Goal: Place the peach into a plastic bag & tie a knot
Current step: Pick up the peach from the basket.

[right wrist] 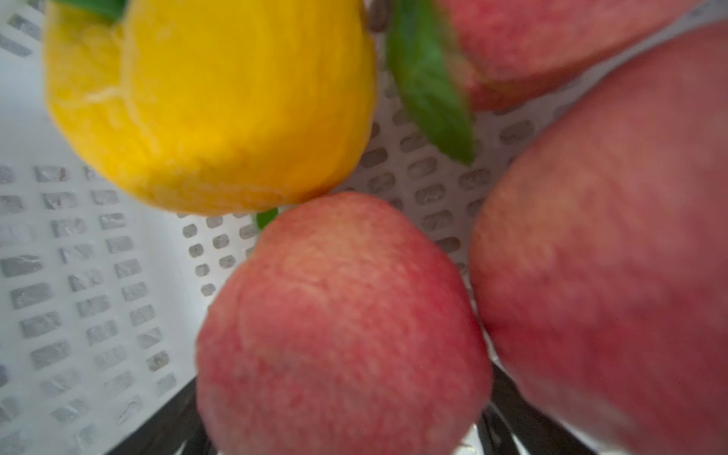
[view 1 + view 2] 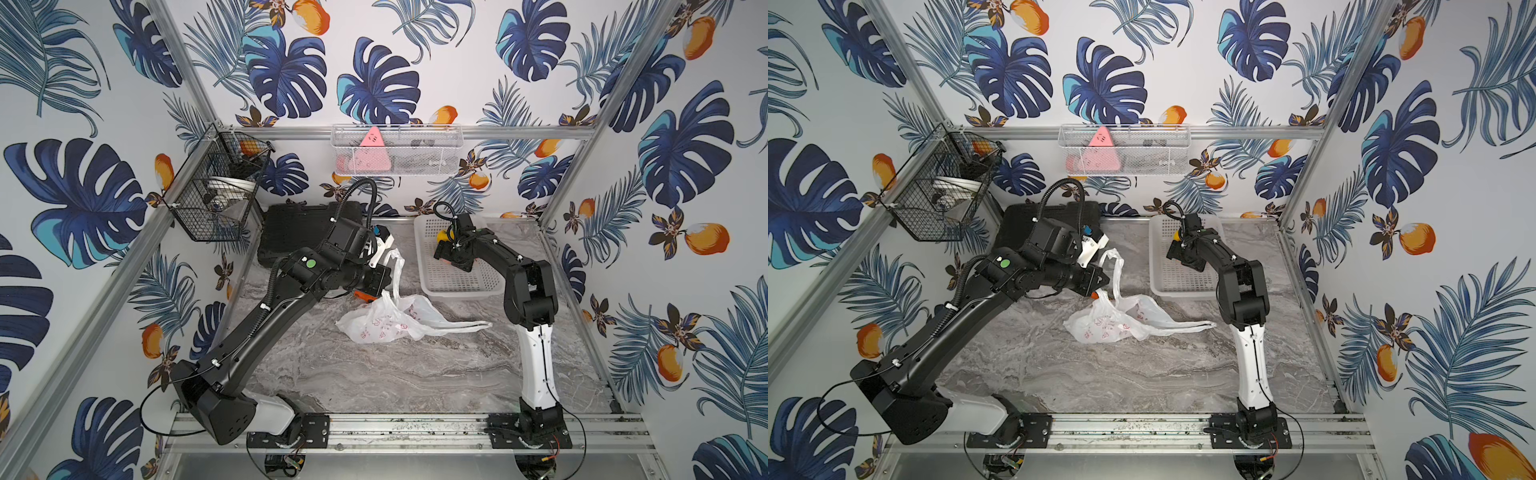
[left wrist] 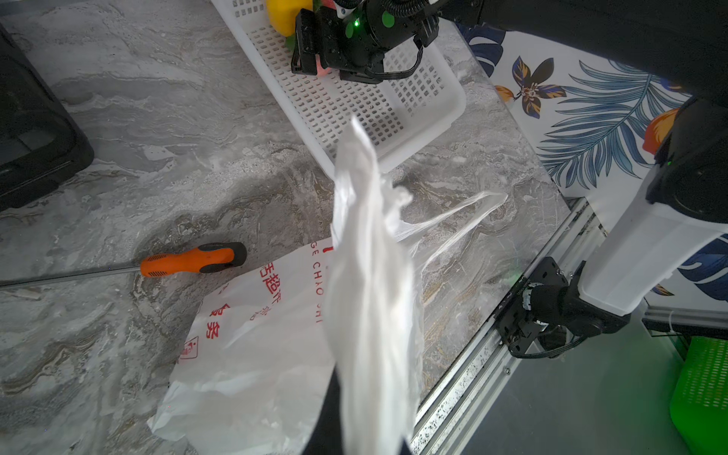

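Observation:
I will keep my right gripper low in the white basket (image 1: 78, 275) next and close it on the sides of the peach, because the red-pink peach (image 1: 345, 329) is already between the dark fingers.
The plastic bag (image 2: 386, 324) (image 2: 1113, 324) (image 3: 256, 354), thin white with red print, lies crumpled mid-table. My left gripper (image 2: 380, 249) (image 3: 362, 441) is shut on one handle (image 3: 366, 275) and holds it up above the bag. The other handle (image 2: 465, 326) trails flat toward the right arm. No knot is in view. My right gripper (image 2: 446, 253) (image 1: 342, 425) is down in the white basket (image 2: 457, 282) (image 1: 78, 275). Its jaws stand wide, with a red-pink peach (image 1: 342, 323) between the dark fingers (image 1: 173, 425).
Two more peaches (image 1: 610, 236) (image 1: 532, 39) and a yellow fruit (image 1: 216, 106) share the basket. An orange-handled screwdriver (image 3: 193, 260) lies left of the bag. A black case (image 2: 299, 232) sits at the back left. Wire baskets (image 2: 216, 195) (image 2: 395, 153) hang on the walls.

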{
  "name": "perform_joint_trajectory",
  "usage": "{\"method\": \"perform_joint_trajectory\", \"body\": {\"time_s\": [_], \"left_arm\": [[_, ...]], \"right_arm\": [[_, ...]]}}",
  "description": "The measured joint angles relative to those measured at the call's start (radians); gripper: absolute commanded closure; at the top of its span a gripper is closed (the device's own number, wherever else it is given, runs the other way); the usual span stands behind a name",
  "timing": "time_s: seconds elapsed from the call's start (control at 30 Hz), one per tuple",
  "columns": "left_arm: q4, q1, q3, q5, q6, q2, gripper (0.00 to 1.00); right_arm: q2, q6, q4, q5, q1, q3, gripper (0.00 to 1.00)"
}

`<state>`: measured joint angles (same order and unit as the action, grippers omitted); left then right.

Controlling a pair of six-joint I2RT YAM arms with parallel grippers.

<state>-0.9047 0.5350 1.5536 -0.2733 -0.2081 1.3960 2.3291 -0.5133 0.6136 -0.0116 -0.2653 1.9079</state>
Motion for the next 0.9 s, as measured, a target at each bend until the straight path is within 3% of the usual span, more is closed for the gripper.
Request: {"method": "perform_joint_trajectory", "body": {"time_s": [0.27,0.57,0.73,0.9], "left_arm": [[0.001,-0.001,-0.009,-0.006,0.001,-0.006,1.0],[0.007,-0.003,-0.011,-0.01,0.002,-0.016,1.0],[0.007,-0.005,-0.011,-0.009,0.002,-0.016,1.0],[0.006,-0.011,0.017,0.002,0.024,0.003,1.0]], "right_arm": [[-0.003,0.002,-0.004,0.022,0.0,0.002,0.14],[-0.033,-0.002,-0.035,0.032,0.001,-0.008,0.36],[-0.135,-0.002,-0.053,0.028,0.0,-0.094,0.43],[-0.365,-0.002,-0.056,-0.02,-0.044,-0.256,0.5]]}}
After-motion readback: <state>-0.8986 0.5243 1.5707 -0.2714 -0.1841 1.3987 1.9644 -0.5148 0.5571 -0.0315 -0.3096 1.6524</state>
